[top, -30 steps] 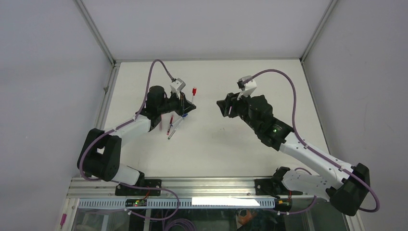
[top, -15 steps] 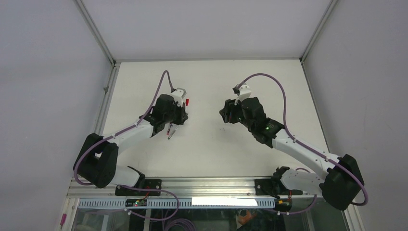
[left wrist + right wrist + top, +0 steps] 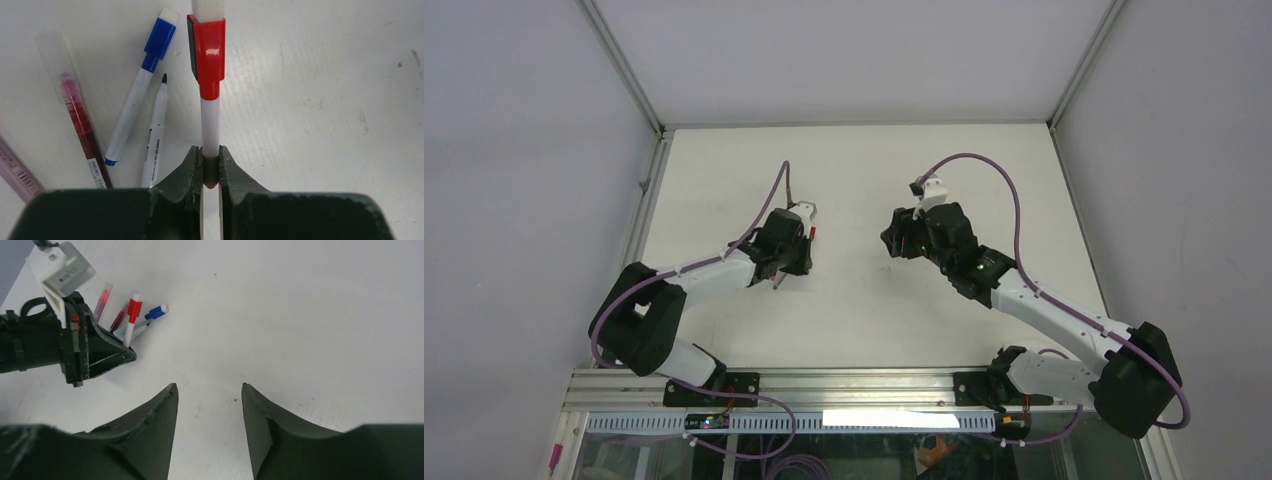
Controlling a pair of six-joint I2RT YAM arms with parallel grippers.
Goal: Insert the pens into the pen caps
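My left gripper will next lower the red-capped pen [image 3: 132, 315] onto the clear part of the bare table below the gripper, beside the uncapped white pen. Then it will let go of the red-capped pen's back end.
My left gripper [image 3: 211, 150] is shut on the rear end of a white pen [image 3: 210, 122] that wears a red cap [image 3: 206, 55] on its far end, held low over the table. Beside it lie a white pen with a blue cap [image 3: 159, 37], an uncapped white pen with a dark tip [image 3: 156, 131], a dark red pen under a clear cap [image 3: 75, 107] and a pale pink pen [image 3: 15, 167]. My right gripper [image 3: 208, 386] is open and empty over bare table. It faces the left gripper [image 3: 112, 357] and the red-capped pen [image 3: 132, 315].
In the top view the left gripper [image 3: 796, 245] and right gripper [image 3: 891, 238] sit mid-table, a hand's width apart. A pen end [image 3: 776, 281] pokes out below the left wrist. The white table [image 3: 874, 310] has metal rails along its edges.
My left arm has swung down and toward the front over the pen pile, still holding the red-capped pen. My right gripper has turned downward toward the table and then held still.
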